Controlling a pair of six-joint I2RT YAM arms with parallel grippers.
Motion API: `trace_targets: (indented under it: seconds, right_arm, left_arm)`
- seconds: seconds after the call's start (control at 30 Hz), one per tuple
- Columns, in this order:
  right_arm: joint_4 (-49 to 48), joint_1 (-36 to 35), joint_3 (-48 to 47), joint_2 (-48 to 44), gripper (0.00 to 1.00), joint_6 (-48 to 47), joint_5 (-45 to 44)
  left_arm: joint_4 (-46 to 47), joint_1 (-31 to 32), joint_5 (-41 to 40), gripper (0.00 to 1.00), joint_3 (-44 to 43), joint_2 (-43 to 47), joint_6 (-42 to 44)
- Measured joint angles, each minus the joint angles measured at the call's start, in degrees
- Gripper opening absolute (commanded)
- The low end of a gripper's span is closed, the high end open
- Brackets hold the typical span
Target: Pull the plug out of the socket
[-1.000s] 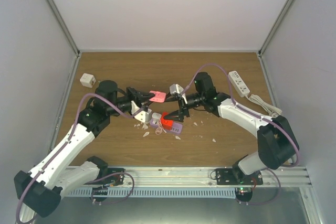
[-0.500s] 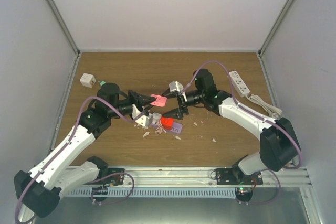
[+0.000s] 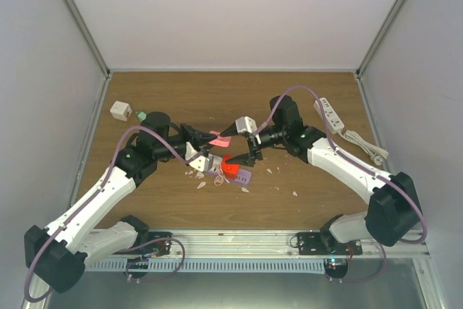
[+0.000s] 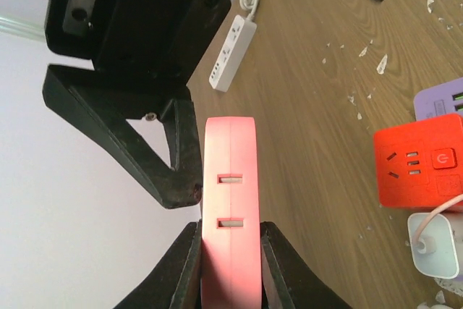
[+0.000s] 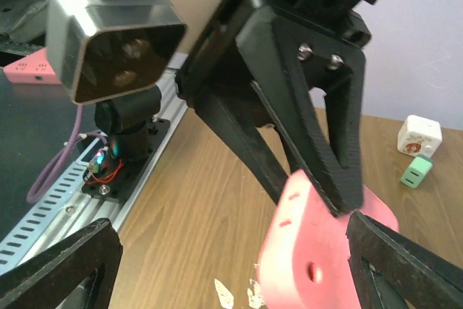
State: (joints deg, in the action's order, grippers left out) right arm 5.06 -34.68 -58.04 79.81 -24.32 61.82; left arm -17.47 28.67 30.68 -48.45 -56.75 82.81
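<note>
The pink socket should next go to the left in the top view, carried by my left gripper, then down to be let go by the white cube adapter, where the tabletop is bare.
My left gripper (image 4: 230, 231) is shut on a flat pink socket (image 4: 230, 179) and holds it edge-up above the table; its two visible slots are empty. The pink socket also shows in the top view (image 3: 217, 138) and the right wrist view (image 5: 325, 251). My right gripper (image 5: 231, 226) is open wide, with the pink socket between its fingers, close to the right one. In the top view the right gripper (image 3: 236, 145) faces the left gripper (image 3: 210, 137). A white plug (image 4: 434, 245) with a pinkish cord sits on a purple socket beside a red cube socket (image 4: 419, 168).
A purple socket (image 3: 241, 176) lies under the red cube (image 3: 230, 167), with white scraps (image 3: 295, 194) around them. A white power strip (image 3: 330, 113) with its cord lies at the back right. A white cube adapter (image 3: 120, 111) and a small green adapter (image 3: 141, 115) sit at the back left.
The left arm has swung a little right, uncovering the green adapter. The pink socket has dropped slightly. The right wrist has turned and its fingers now straddle the socket.
</note>
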Motion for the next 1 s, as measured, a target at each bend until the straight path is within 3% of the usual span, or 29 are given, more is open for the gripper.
trace_targets:
  seconds: [0.27,0.77,1.0]
  right_arm:
    - [2.01,-0.42,0.0,-0.72,0.77,-5.42,-0.26]
    - [3.87,-0.48,0.81,-5.05,0.91,-7.41,-3.45]
    - [1.6,-0.48,2.51,-8.13,0.92,-6.91,-7.65]
  left_arm:
    - [0.07,0.02,-0.68,0.0,-0.57,-0.96,-2.82]
    - [0.09,0.02,-3.48,0.0,0.09,1.68,-0.94]
    - [3.32,0.0,-9.27,0.0,8.46,7.96,6.05]
